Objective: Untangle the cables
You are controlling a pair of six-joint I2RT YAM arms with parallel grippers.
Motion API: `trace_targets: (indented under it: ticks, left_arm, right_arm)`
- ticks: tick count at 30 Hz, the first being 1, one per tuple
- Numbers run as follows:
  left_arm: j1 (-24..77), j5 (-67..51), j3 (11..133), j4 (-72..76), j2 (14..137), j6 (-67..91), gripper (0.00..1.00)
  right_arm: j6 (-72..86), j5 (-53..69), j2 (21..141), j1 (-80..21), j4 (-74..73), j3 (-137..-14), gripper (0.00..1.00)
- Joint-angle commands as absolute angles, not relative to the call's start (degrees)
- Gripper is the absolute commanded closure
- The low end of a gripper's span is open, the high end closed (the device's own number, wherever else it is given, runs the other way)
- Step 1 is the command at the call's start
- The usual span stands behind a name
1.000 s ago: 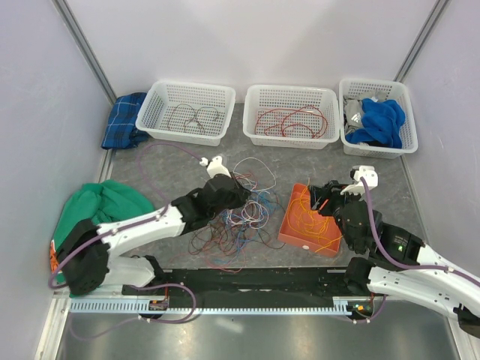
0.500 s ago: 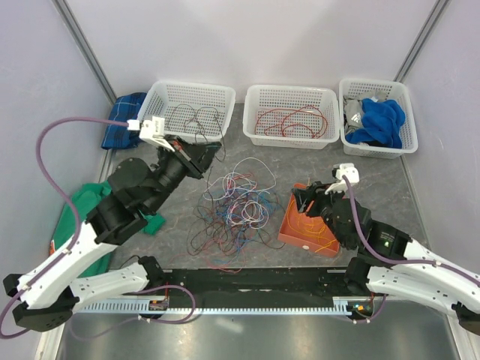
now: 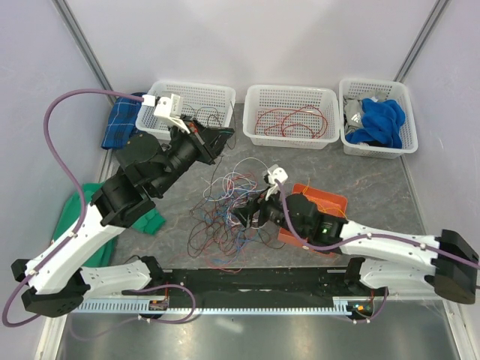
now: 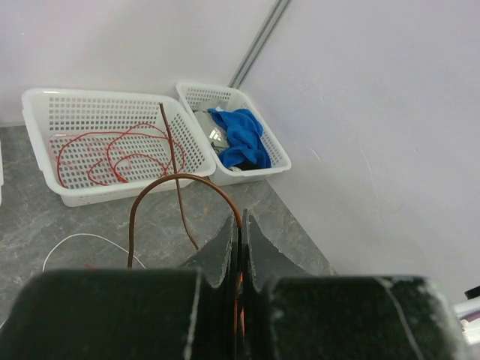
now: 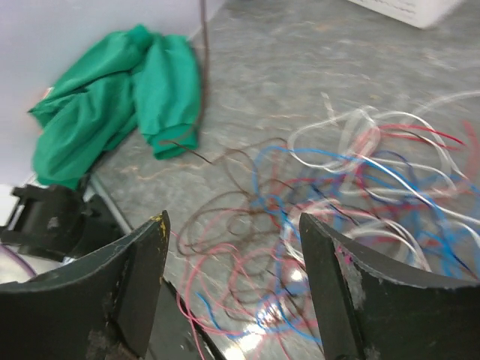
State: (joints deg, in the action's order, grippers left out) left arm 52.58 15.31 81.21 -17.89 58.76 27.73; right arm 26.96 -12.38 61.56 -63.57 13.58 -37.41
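The right gripper shifts to the left in the top view next, onto the hanging part of the brown cable, because there it stands clear of the tangle.
The cables [image 3: 234, 204] lie in a loose tangle of red, blue, white, purple and brown wires on the grey table, blurred in the right wrist view [image 5: 352, 187]. My left gripper [image 3: 219, 139] is raised in front of the left basket [image 3: 210, 87]. It is shut [image 4: 241, 223] on a brown cable [image 4: 171, 180] that loops up from its tips and hangs down toward the tangle. My right gripper [image 3: 251, 214] hovers low over the near side of the tangle. It is open [image 5: 232, 221] with nothing between its fingers.
The left basket holds dark cables. The middle basket [image 3: 291, 89] holds red ones and the right basket [image 3: 375, 82] holds a blue cloth. An orange tray [image 3: 334, 199] with orange cables lies under my right arm. A green cloth [image 3: 148, 223] and a plaid cloth [image 3: 120, 127] lie at the left.
My left gripper rose out of the tangle toward the left basket, pulling the brown cable along. My right gripper swung left from the orange tray to over the tangle and opened wider.
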Motion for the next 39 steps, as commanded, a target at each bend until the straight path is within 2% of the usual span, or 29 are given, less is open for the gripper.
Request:
trace_targets:
  ticks: [1,6,14,17,20,21,23,24,27,29,30,31,33,34,37,38,39]
  left_arm:
    - [52.5,12.9,84.6,-18.2,59.2,25.8,0.98]
    - [52.5,12.4,84.5,-18.3,59.3,26.4,0.98]
    - [52.5,12.4,82.9,-18.1,58.1,27.1,0.98]
    - [52.6,12.5,81.7,-18.1,57.2,27.4,0.98]
    - [52.6,13.0,80.5,-18.1,56.1,27.5,0.98]
    - [52.6,13.2,80.3,-18.1,55.8,27.6,0.98]
    - [52.6,13.8,79.5,-18.1,54.9,27.7,0.98]
    - [52.6,14.1,79.2,-18.1,54.6,27.8,0.98]
    - [52.6,16.9,77.7,-18.5,52.2,27.2,0.98]
    - [52.6,24.1,75.8,-19.8,50.2,27.9,0.85]
    - [52.6,27.0,74.8,-20.6,47.9,27.9,0.77]
    - [52.6,31.2,73.8,-20.7,46.4,27.5,0.60]
    - [52.5,34.3,69.8,-20.7,42.4,27.2,0.45]
    - [52.6,36.1,68.2,-20.4,41.1,27.4,0.28]
    - [52.6,36.3,61.0,-17.9,36.2,27.0,0.06]
    - [52.6,36.2,57.2,-17.1,34.9,26.9,0.01]
    - [52.6,35.9,55.1,-14.5,32.9,26.8,0.00]
  right_arm:
    - [24.8,-7.6,67.2,-64.6,31.8,-38.6,0.21]
    - [23.0,-11.3,77.0,-64.6,46.8,-38.2,0.19]
    - [28.6,-9.9,90.5,-64.7,58.7,-44.6,0.18]
    - [30.7,-11.5,94.7,-64.2,61.6,-47.1,0.21]
    - [32.3,-12.0,97.3,-63.8,65.1,-48.7,0.34]
    - [32.7,-11.8,98.1,-63.3,65.1,-49.7,0.46]
    - [34.5,-10.6,98.8,-62.5,65.3,-50.4,0.63]
    - [35.3,-10.2,98.9,-61.4,65.4,-50.4,0.80]
    - [37.4,-9.5,94.2,-59.3,62.0,-47.4,1.00]
    - [36.5,-12.5,89.1,-58.8,54.0,-46.9,1.00]
    - [32.9,-13.7,83.7,-58.8,42.7,-48.9,1.00]
    - [31.0,-14.8,81.3,-58.8,37.1,-50.3,1.00]
    - [26.0,-17.4,75.9,-58.8,22.9,-55.9,1.00]
    - [24.6,-18.2,74.5,-58.8,18.5,-58.2,1.00]
    - [20.1,-20.6,71.6,-58.8,4.8,-67.0,1.00]
    - [19.5,-21.1,71.4,-58.8,2.2,-69.1,1.00]
    - [18.5,-22.1,71.1,-58.8,-2.8,-72.9,1.00]
